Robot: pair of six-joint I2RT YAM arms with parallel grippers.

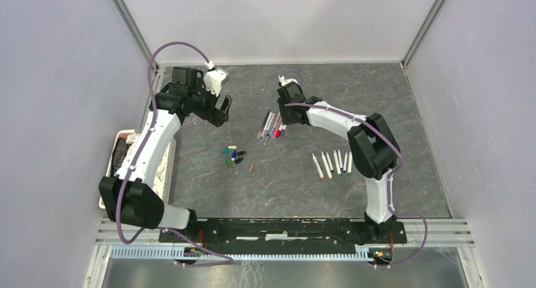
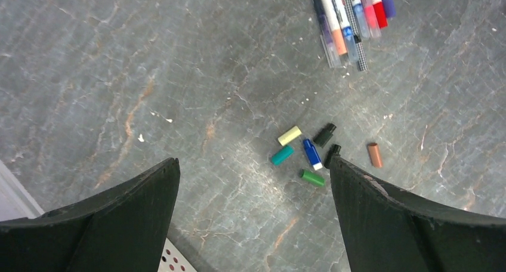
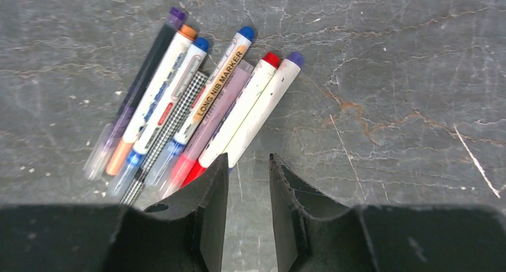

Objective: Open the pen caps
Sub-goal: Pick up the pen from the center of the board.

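My right gripper moves down to the outermost purple-ended marker next and closes its fingers around the marker's white body, as bare mat beside it leaves room.
Several loose pen caps lie in the middle of the mat. In the left wrist view they are yellow, teal, blue, green, two dark ones and a brown one. A bundle of capped pens lies further back and fills the right wrist view. My left gripper is wide open and empty, above the mat behind the caps. My right gripper is narrowly open and empty, just right of the near end of the bundle.
A row of several white uncapped pens lies to the right of the middle. A white perforated basket stands at the left edge, and its corner shows in the left wrist view. Grey walls enclose the mat.
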